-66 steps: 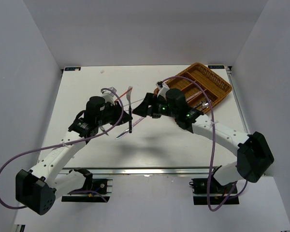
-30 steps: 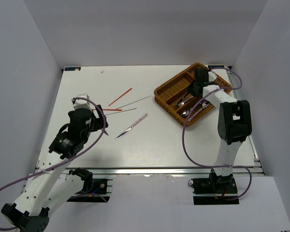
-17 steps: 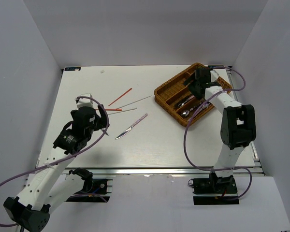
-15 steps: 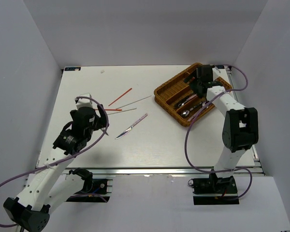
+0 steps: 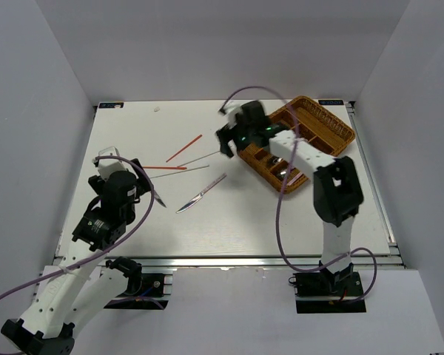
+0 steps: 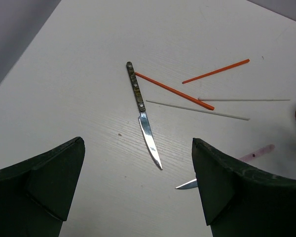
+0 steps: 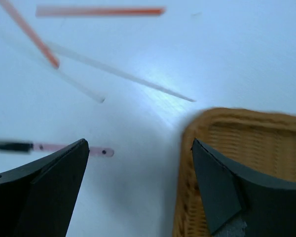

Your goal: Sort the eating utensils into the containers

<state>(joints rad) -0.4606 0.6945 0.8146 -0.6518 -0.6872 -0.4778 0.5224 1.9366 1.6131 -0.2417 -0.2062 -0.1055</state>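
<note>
The pink-handled knife is loose outside the tray (image 5: 333, 118). My right gripper should next move back from the tray's corner and down onto the pink handle (image 5: 215, 183).
Loose eating utensils lie on the white table: a dark-handled knife (image 6: 140, 106) (image 5: 154, 195), a pink-handled knife (image 5: 202, 194) (image 6: 259, 151) (image 7: 74, 148), two red-orange chopsticks (image 5: 185, 148) (image 6: 173, 91) (image 7: 98, 11) and two pale chopsticks (image 5: 207, 156) (image 6: 197, 109) (image 7: 123, 74). The wicker tray (image 5: 333, 118) (image 7: 237, 148) with its containers stands at the back right and holds silver cutlery (image 5: 283, 168). My left gripper (image 5: 133, 190) (image 6: 137, 148) is open and empty, just left of the dark-handled knife. My right gripper (image 5: 223, 143) (image 7: 139, 148) is open and empty at the tray's left corner, above the table.
White walls close in the table on the left, back and right. The right arm reaches from its base across the tray's near side. A purple cable (image 5: 251, 90) arcs above the right wrist.
The right gripper opened over the tray, then swung left to the tray's left corner. The left arm drew well back toward the near left.
</note>
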